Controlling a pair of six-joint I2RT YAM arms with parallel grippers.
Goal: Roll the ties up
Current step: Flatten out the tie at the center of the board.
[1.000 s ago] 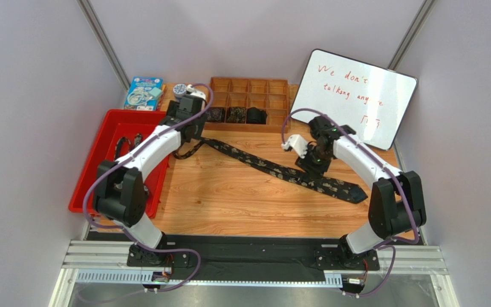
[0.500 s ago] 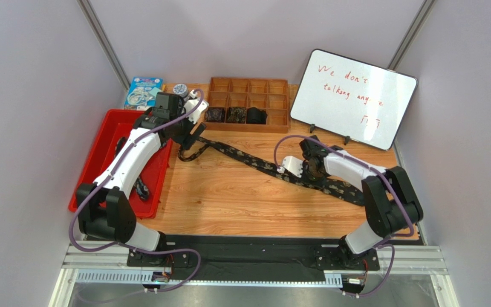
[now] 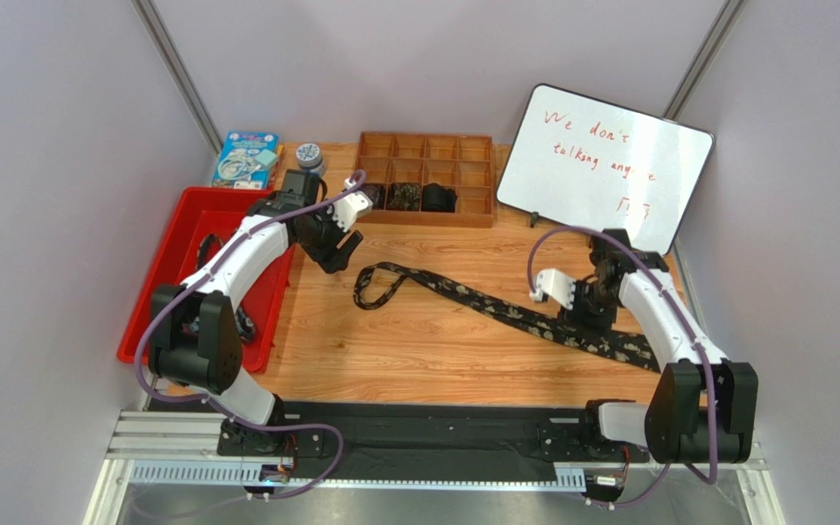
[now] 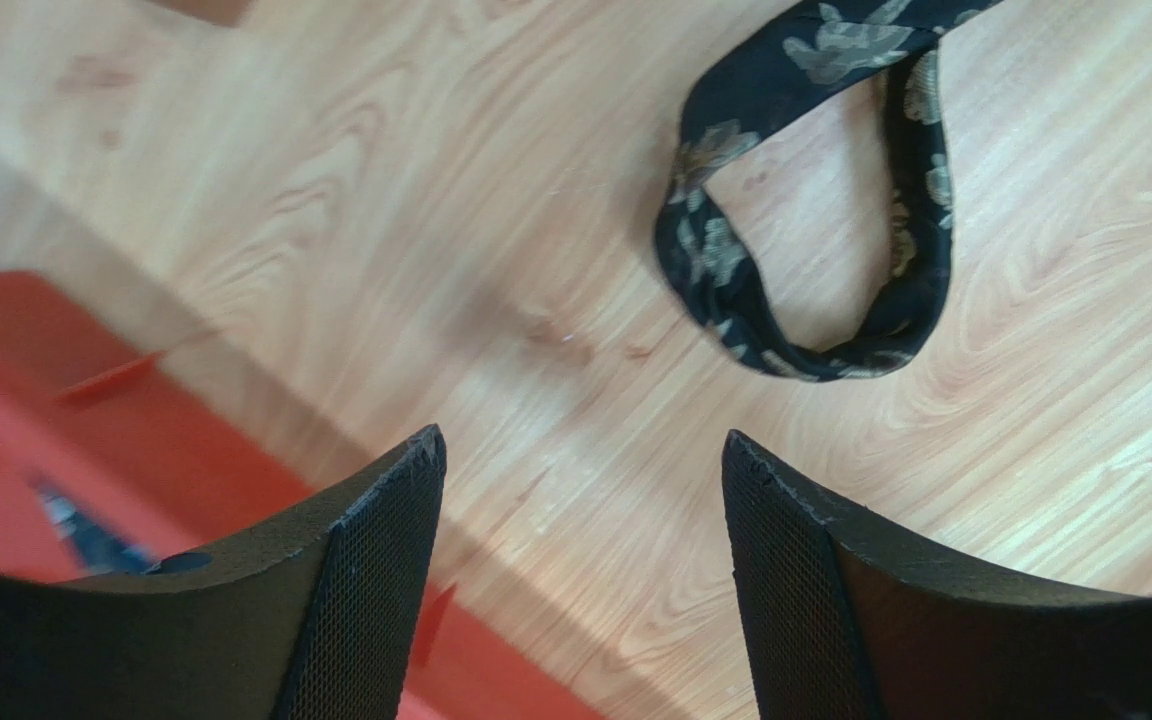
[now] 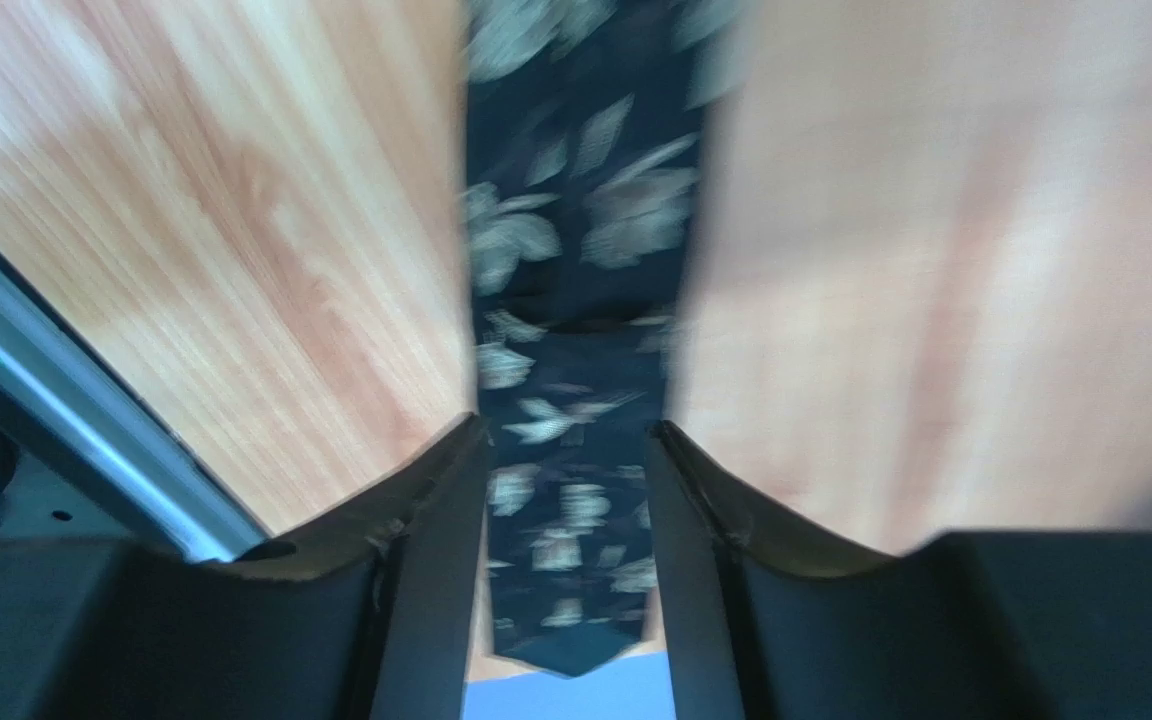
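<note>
The tie's narrow end is curling. I will move my right gripper along the tie toward my left gripper next, onto the part of the tie beside the loop.
One tie (image 3: 479,300) of dark speckled fabric lies unrolled, slanting across the wooden table. Its narrow end curls into a loop (image 4: 800,285) and its wide end (image 5: 575,375) is near the right edge. My left gripper (image 4: 582,450) is open and empty, hovering just left of that loop, by the red tray. My right gripper (image 5: 564,435) is low over the wide end with its fingers apart, the fabric lying flat in the gap. From above, the left gripper (image 3: 337,260) and right gripper (image 3: 587,319) are at opposite ends of the tie. Coiled ties (image 3: 438,198) fill front cells of the wooden organizer.
A wooden organizer (image 3: 427,153) stands at the back centre. A whiteboard (image 3: 605,164) leans at the back right. A red tray (image 3: 197,213) along the left edge holds dark fabric. Behind it sit a blue box (image 3: 246,160) and a small round tin (image 3: 308,153).
The tie has slid to the right and nearer, and its narrow end now forms a loop. My right arm has swung out to the right. The left gripper has drawn back off the tie.
</note>
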